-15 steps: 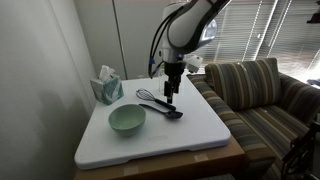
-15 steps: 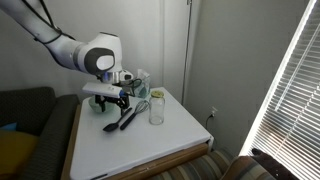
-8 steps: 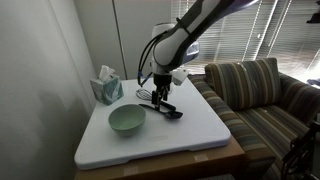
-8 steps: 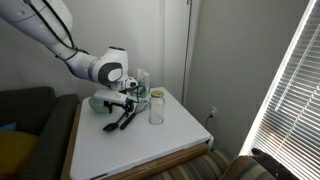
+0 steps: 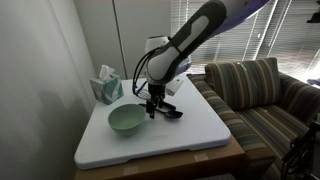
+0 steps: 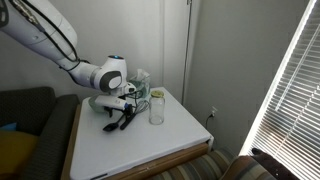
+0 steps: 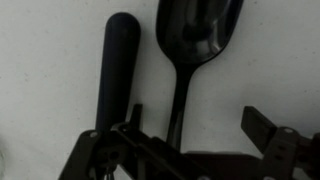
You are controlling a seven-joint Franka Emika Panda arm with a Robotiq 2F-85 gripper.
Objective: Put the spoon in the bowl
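I need to move my gripper slightly toward the whisk's black handle and close it on the spoon's slim handle. The spoon's handle runs between my open fingers, closer to the finger on the whisk's side.
The black spoon lies flat on the white table, its scoop toward the top of the wrist view and its handle running down between my fingers. My gripper is open and low over the handle, which lies close to one finger. In an exterior view my gripper is down at the spoon, just beside the mint-green bowl. In an exterior view the spoon lies below my gripper, and the bowl is mostly hidden behind the arm.
The whisk's black handle lies right beside the spoon, parallel to it. A clear glass jar stands near them. A tissue box stands at the table's back corner. A striped sofa is next to the table.
The arm has bent down and my open gripper has dropped from above the utensils to table level over the spoon's handle, shifting slightly toward the bowl. The spoon has not moved.
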